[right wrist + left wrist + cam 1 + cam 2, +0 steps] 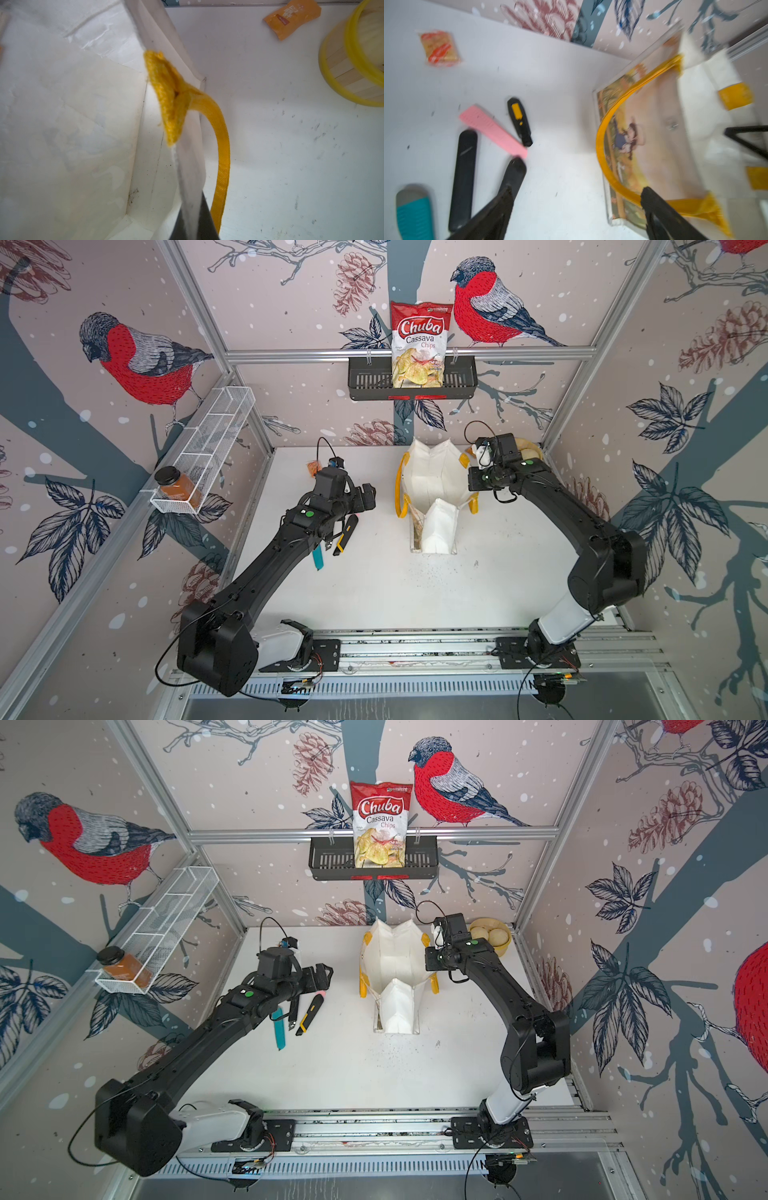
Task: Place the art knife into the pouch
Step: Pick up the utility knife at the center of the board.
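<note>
My left gripper will next move back and down to close around the middle of the art knife [309, 1016], because the far end of the art knife is against the pink tool.
The art knife [347, 536] [309, 1016] [519, 121], black with a yellow slider, lies flat on the white table among other tools. My left gripper [365, 499] [322, 974] [576, 193] hovers open between the tools and the pouch, with nothing between its fingers. The pouch [430, 479] [395, 961] [654, 124] [62, 104] is a white tote with yellow handles. It stands with its mouth open, the printed face toward the left arm. My right gripper [473, 485] [430, 961] [191, 224] is shut on the pouch's rim beside a handle.
Beside the knife lie a pink tool [492, 128], a black bar [464, 178] and a teal-handled tool [415, 214]. A snack packet [439, 48] lies further back. A yellow bowl [490, 936] [353, 62] stands behind the right arm. A chips bag [417, 344] sits in a wall basket.
</note>
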{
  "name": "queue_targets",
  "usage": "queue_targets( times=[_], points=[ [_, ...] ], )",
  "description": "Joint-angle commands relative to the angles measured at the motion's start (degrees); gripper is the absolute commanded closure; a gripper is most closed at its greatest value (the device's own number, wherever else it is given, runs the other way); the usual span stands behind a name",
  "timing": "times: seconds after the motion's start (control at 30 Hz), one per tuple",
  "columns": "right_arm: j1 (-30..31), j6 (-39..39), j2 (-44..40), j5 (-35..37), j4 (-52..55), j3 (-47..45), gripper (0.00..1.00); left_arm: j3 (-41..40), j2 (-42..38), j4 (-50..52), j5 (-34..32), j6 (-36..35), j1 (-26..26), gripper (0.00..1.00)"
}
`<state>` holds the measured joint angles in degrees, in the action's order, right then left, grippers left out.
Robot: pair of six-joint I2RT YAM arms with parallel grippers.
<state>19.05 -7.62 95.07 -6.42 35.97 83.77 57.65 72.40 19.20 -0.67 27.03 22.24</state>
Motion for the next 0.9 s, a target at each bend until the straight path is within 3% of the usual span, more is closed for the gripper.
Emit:
queue_targets(
  times=[0.0, 0.2, 0.3, 0.67, 0.87],
  points=[
    [0.5, 0.2, 0.0, -0.1, -1.2, 0.4, 1.00, -2.7, 0.8, 0.3, -3.6, -0.9, -0.1, 0.04],
    [0.8, 0.1, 0.0, 0.1, -1.5, 0.7, 1.00, 2.1, 13.5, 9.8, -7.4, -1.9, -0.2, 0.04],
    [1.1, 0.2, 0.1, 0.3, -1.6, 0.5, 1.00, 2.1, 17.9, 9.8, -6.9, -2.2, -0.2, 0.05],
    [1.1, 0.2, 0.4, 0.0, -2.1, -0.2, 1.00, -3.0, 20.1, 3.5, -3.5, -1.2, -3.8, 0.14],
    [1.2, 0.2, 0.5, 0.0, -2.6, -0.4, 1.00, -3.7, 23.2, 1.8, -1.1, -1.6, -3.8, 0.28]
  ],
)
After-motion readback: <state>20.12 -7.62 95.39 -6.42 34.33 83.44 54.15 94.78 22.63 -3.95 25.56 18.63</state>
